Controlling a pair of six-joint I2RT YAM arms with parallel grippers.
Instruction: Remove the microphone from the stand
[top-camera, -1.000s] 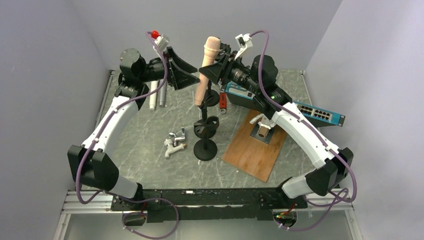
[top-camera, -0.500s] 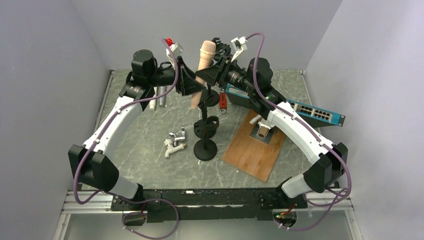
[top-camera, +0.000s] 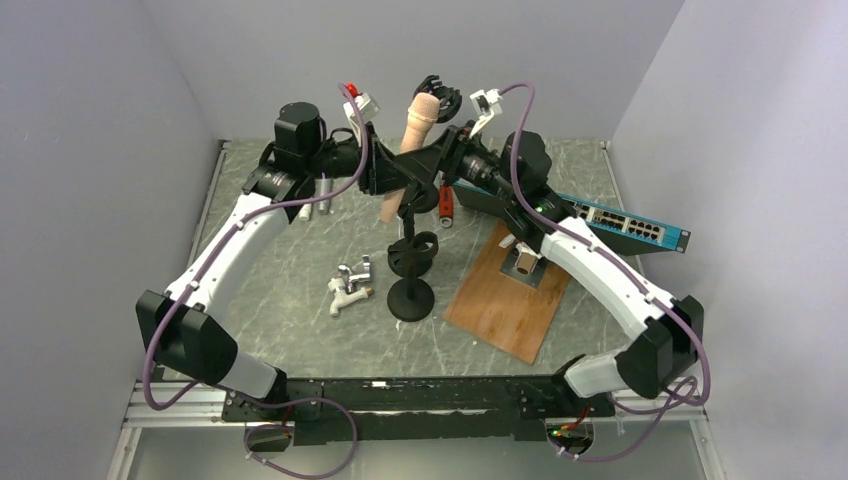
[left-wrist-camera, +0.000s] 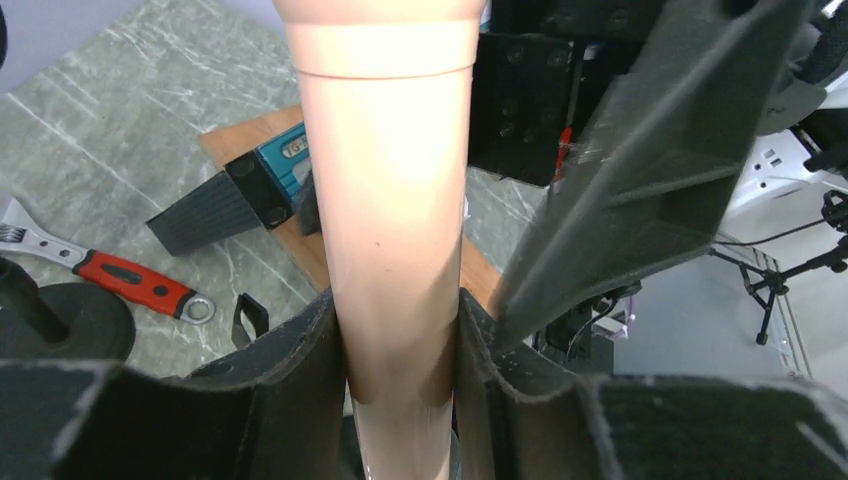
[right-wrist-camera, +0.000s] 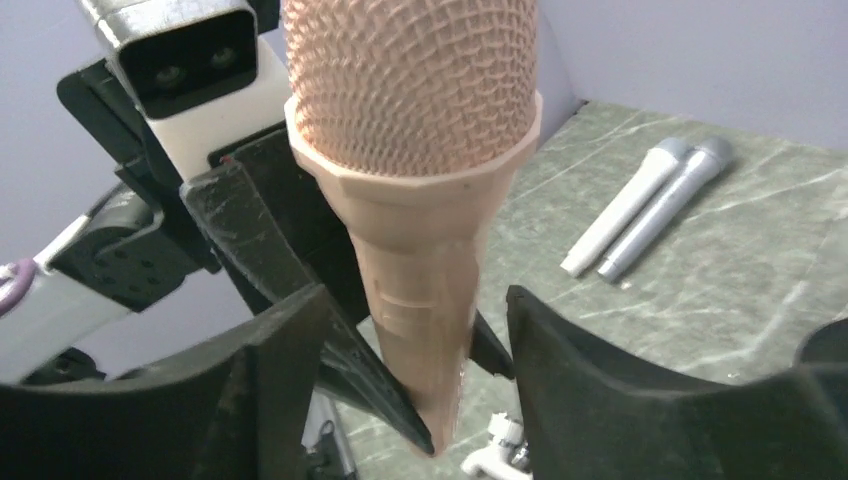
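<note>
I will next move my left gripper to the left in the top view and down to let go, because there is free tabletop below it that way, beside the white and grey microphones.
The pink microphone (top-camera: 405, 160) hangs tilted in the air above the black stand (top-camera: 411, 272), clear of the stand's clip. My left gripper (top-camera: 383, 172) comes in from the left and is shut on the lower handle. In the left wrist view both pads (left-wrist-camera: 300, 360) press against the microphone (left-wrist-camera: 395, 200) held by the left gripper (left-wrist-camera: 395, 335). My right gripper (top-camera: 428, 168) is open around the same handle. In the right wrist view the microphone (right-wrist-camera: 420, 150) stands between the right gripper's (right-wrist-camera: 410, 305) fingers (right-wrist-camera: 560, 350), with a gap on each side.
A white and a grey microphone (top-camera: 312, 195) lie at the back left. A metal faucet (top-camera: 350, 283) rests left of the stand's base. A wooden board (top-camera: 510, 295) and a blue network switch (top-camera: 620, 222) sit to the right. A red-handled wrench (left-wrist-camera: 130, 280) lies behind the stand.
My left gripper moved right to the microphone and closed on its handle. My right gripper, which had gripped the microphone, has opened its jaws.
</note>
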